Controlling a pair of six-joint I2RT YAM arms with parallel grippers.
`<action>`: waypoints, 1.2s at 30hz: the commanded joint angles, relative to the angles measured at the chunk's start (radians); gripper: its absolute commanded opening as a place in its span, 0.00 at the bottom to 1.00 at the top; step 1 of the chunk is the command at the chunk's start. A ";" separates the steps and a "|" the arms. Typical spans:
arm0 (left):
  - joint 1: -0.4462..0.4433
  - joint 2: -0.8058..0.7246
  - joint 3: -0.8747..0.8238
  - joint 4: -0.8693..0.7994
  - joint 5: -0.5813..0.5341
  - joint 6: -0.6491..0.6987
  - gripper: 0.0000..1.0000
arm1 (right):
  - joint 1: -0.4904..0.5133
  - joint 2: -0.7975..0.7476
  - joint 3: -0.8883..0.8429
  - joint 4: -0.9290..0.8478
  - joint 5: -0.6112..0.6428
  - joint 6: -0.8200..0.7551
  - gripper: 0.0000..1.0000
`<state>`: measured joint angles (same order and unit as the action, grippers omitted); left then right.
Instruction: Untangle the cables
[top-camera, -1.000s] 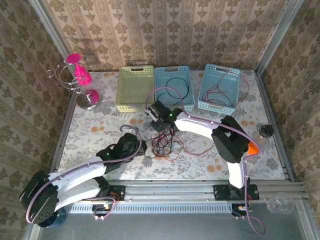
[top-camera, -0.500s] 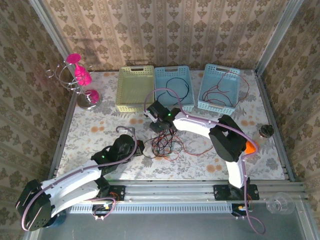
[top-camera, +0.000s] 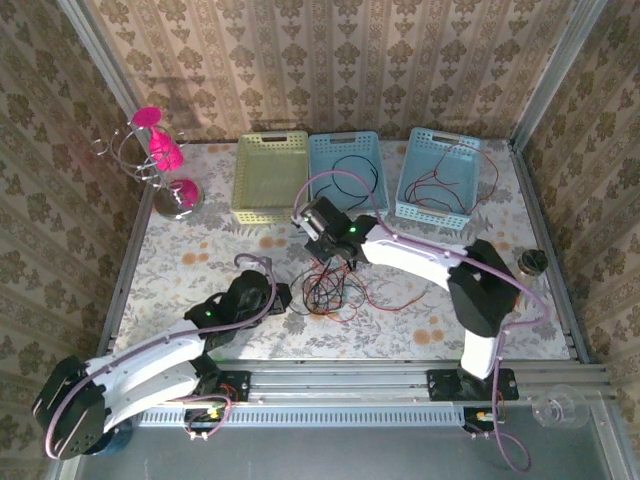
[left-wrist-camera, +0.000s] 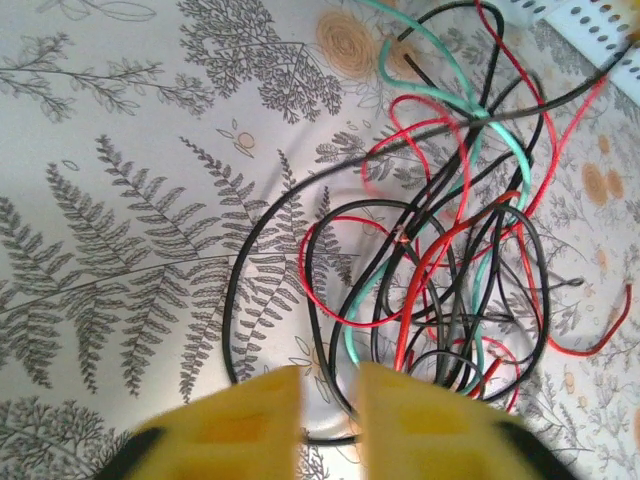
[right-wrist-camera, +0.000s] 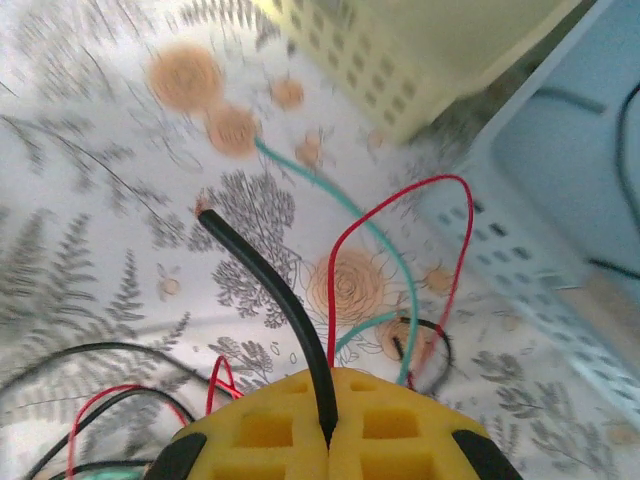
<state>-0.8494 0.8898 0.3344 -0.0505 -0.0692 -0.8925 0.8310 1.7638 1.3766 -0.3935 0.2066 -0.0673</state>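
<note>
The thick black cable goes up toward the middle blue basket's near side in my right gripper next, since the black cable's loose end stands clear of the other cables.
The cables (top-camera: 330, 290) lie in a loose red, black and teal tangle on the flowered table, between the two arms. My right gripper (top-camera: 334, 260) hangs over the tangle's far edge. In the right wrist view it (right-wrist-camera: 328, 395) is shut on a thick black cable (right-wrist-camera: 262, 272), whose free end sticks up and to the left. A teal cable (right-wrist-camera: 340, 205) and a red loop (right-wrist-camera: 440, 200) rise beside it. My left gripper (top-camera: 284, 297) sits low at the tangle's left side. Its yellow fingers (left-wrist-camera: 250, 420) stand apart, open, with the tangle (left-wrist-camera: 440, 290) just ahead and a black strand crossing under the gap.
Three baskets stand along the back: a yellow-green one (top-camera: 270, 175), a blue one (top-camera: 348, 172) holding a black cable, and a blue one (top-camera: 440, 178) holding red cables. A silver wire stand (top-camera: 165, 165) is at the back left. A small round object (top-camera: 531, 263) sits at the right edge.
My right gripper has shut on the black cable and its elbow has swung right. My left gripper has opened beside the tangle.
</note>
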 joint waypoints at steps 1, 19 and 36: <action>-0.010 0.040 -0.002 0.099 0.054 0.024 0.62 | 0.034 -0.119 -0.015 0.004 0.014 0.024 0.00; -0.032 0.140 0.004 0.151 -0.053 0.052 0.63 | 0.049 -0.347 -0.046 -0.029 -0.081 0.091 0.00; 0.012 -0.050 0.038 0.008 -0.033 0.112 0.00 | -0.065 -0.532 -0.207 0.036 -0.194 0.237 0.08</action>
<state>-0.8482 0.8890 0.3309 0.0399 -0.1070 -0.8211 0.7864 1.2526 1.2152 -0.3813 0.0467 0.1169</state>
